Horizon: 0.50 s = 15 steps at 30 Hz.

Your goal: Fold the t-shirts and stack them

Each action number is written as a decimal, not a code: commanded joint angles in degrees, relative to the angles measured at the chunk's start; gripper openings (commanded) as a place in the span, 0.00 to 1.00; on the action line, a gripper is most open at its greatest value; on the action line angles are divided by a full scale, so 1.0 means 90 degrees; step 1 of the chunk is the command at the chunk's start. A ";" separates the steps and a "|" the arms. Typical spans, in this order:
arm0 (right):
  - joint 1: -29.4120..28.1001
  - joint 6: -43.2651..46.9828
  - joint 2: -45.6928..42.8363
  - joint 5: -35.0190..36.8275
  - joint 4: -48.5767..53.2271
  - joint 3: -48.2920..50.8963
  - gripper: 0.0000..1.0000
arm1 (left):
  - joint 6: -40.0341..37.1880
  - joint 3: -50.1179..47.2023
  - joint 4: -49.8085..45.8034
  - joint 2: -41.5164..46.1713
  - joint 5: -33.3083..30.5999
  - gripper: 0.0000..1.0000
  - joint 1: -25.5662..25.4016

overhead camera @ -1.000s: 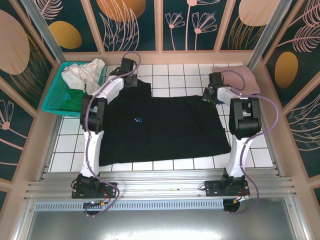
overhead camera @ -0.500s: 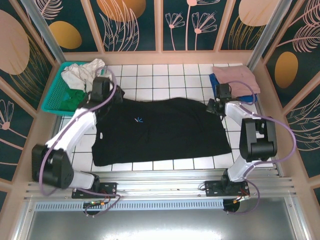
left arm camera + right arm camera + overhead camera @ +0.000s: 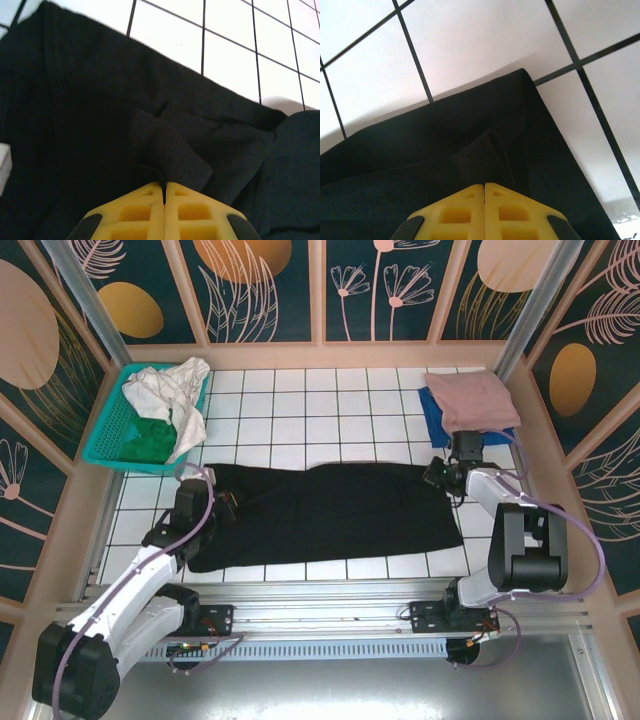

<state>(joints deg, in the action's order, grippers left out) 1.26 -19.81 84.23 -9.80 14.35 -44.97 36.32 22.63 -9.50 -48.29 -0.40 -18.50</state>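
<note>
The black t-shirt's fold stops short, so the right gripper draws the black cloth end toward the t-shirt's short end edge (image 3: pixel 452 506) (image 3: pixel 559 142) just beside the gripper next and releases it.
The black t-shirt (image 3: pixel 330 512) lies across the middle of the table as a long band, doubled over on itself. At its left end my left gripper (image 3: pixel 228 508) is shut on a pinch of the black cloth (image 3: pixel 167 157), which rises into the yellow fingertips (image 3: pixel 150 192). My right gripper (image 3: pixel 436 474) is shut at the shirt's right end, where a ridge of black cloth (image 3: pixel 485 150) runs into its closed tips. A folded dusty-pink t-shirt (image 3: pixel 470 398) rests on a blue t-shirt (image 3: pixel 431 408) at the back right.
A teal mesh basket (image 3: pixel 108 428) at the back left holds white and green cloth (image 3: pixel 172 390). White tiles (image 3: pixel 320 405) lie bare behind the black shirt. Painted walls close in on three sides, and a metal rail (image 3: pixel 320 612) runs along the near edge.
Both grippers carried the black shirt's far edge toward the near side, doubling it over. The blue chest mark is now covered. Both arms swung outward and higher.
</note>
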 commanded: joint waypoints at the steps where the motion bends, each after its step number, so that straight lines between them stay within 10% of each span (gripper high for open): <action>1: 0.0159 -0.0258 -0.0247 -0.0286 -0.0091 0.0176 0.00 | 0.0510 -0.0188 0.0279 0.0233 -0.0005 0.00 -0.0185; 15: 0.0879 -0.0430 -0.0478 -0.0095 0.0202 0.0409 0.00 | 0.1290 -0.0810 -0.0537 0.0561 -0.0940 0.00 -0.0532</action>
<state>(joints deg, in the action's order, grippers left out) 8.36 -22.48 81.34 -11.66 14.81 -41.82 45.34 16.93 -11.81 -43.88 -6.52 -23.05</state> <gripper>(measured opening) 0.048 0.054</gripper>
